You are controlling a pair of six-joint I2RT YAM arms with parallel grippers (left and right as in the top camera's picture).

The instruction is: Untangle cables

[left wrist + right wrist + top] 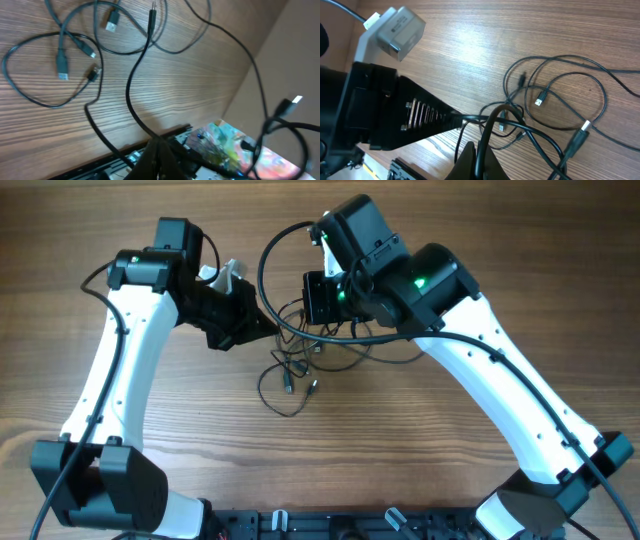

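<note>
Next, my right gripper pulls up and away. It then releases high up to the right, before returning over the tangle (291, 304), as the thin cable is looped among the tangled wires.
The cables (310, 355) are thin black wires that lie tangled at the table's middle, with a loose loop (285, 392) hanging toward the front. My left gripper (270, 328) is at the tangle's left edge. In the left wrist view (159, 152) it is shut on a black cable strand (131, 85) that runs up to loose plug ends (62, 67). My right gripper (320, 320) is over the tangle's top. In the right wrist view (479, 160) it is shut on a black strand (492, 122), next to the looping wires (555, 100) and a white-tipped plug (585, 126). The left gripper (462, 120) shows there too.
A thick black arm cord (265, 275) loops from the right wrist above the tangle and back along the right arm. The left wrist's white camera box (395, 27) is close by. The table edge with a black rail (115, 155) and a colourful surface (225, 145) lie beyond.
</note>
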